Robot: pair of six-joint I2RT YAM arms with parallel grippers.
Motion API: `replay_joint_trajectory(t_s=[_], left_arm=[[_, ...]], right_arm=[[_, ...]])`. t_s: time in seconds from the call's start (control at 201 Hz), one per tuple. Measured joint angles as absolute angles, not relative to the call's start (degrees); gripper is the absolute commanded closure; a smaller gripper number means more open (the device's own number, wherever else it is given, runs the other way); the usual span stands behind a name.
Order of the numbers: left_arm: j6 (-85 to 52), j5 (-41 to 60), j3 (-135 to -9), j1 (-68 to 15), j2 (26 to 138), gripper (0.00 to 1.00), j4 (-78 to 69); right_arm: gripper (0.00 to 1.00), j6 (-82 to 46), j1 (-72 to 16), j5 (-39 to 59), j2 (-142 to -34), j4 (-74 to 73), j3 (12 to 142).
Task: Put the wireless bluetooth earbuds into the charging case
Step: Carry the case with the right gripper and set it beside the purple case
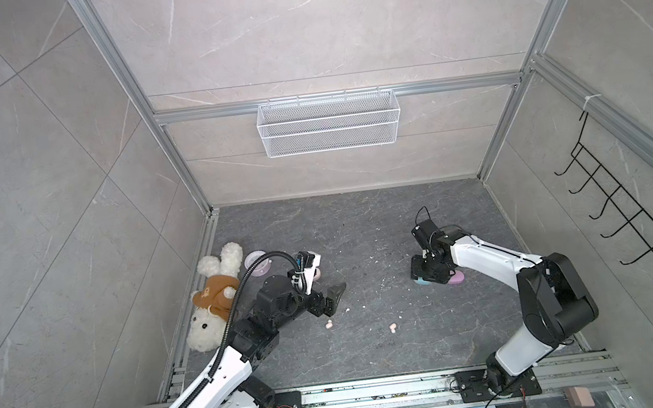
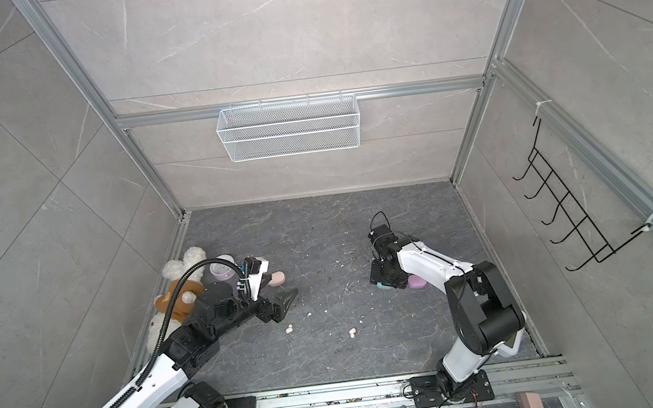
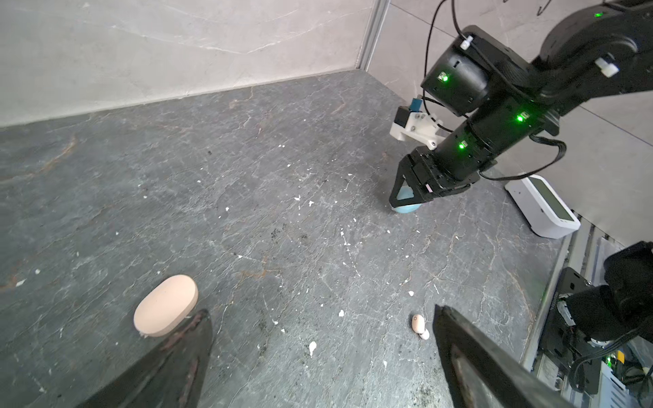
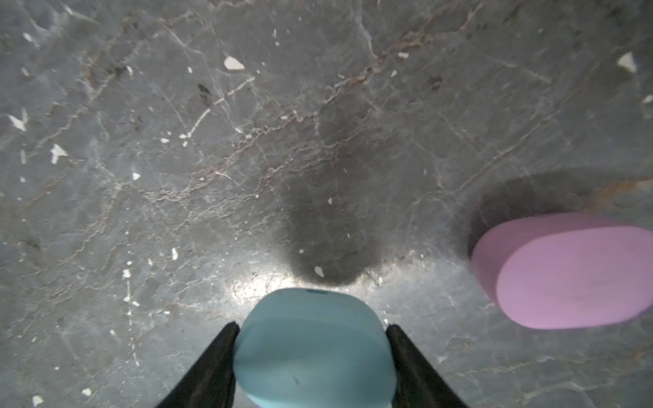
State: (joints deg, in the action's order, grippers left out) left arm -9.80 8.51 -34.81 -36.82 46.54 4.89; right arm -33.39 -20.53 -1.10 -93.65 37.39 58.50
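My right gripper holds the closed light blue case and next needs to lower it onto the bare tabletop [image 1: 424, 283] beside the lilac case and release it, because that spot is clear.
Two peach-pink earbuds lie loose on the dark stone tabletop [image 1: 363, 251]: one [image 1: 329, 324] just in front of my left gripper [image 1: 335, 298], the other [image 1: 393, 327] further right. In the left wrist view the further bud [image 3: 419, 325] lies just inside one finger of that wide-open, empty gripper [image 3: 321, 311], and a closed peach charging case [image 3: 165, 305] sits beside the other finger. My right gripper [image 4: 312, 326] is shut on a closed light blue case [image 4: 312, 353], held low at the tabletop [image 3: 247, 212]. A closed lilac case [image 4: 572, 272] lies next to it.
A white plush toy in a brown top [image 1: 212, 301] lies by the left wall, with a pale lilac object [image 1: 258, 263] behind my left wrist. White debris specks dot the tabletop. A wire basket [image 1: 328, 123] hangs on the back wall, a black hook rack [image 1: 627, 212] on the right.
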Motion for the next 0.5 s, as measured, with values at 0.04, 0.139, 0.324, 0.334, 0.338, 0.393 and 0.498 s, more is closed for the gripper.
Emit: replay_joint_trajectory(t_s=[0.04,0.139,0.324,0.334,0.338,0.393,0.498], left_arm=[[-10.33,9.26,-34.92,-35.66,46.54,0.00,5.28],[-11.31,10.66,-35.33,-33.50,46.52,0.00,6.26],[-12.32,12.64,-35.46,-31.79,45.93,0.00,7.73],[-12.38,12.67,-35.46,-31.75,45.89,0.01,7.77],[-12.38,12.69,-35.46,-31.75,45.89,0.00,7.79],[-12.51,12.95,-35.46,-31.48,45.65,0.00,8.16],[-12.56,13.74,-35.46,-31.03,45.23,0.00,8.82]], right_arm=[[0.49,-33.39,-20.53,-1.32,-94.11,36.97,58.26],[0.47,-33.39,-20.53,-1.89,-94.89,35.86,57.69],[0.45,-33.41,-20.53,-2.44,-95.94,34.81,56.49],[0.45,-33.43,-20.53,-2.44,-96.01,34.81,56.45],[0.45,-33.41,-20.53,-2.44,-96.03,34.81,56.45],[0.42,-33.43,-20.53,-2.46,-96.05,34.68,56.45],[0.37,-33.45,-20.53,-2.44,-96.09,34.61,56.45]])
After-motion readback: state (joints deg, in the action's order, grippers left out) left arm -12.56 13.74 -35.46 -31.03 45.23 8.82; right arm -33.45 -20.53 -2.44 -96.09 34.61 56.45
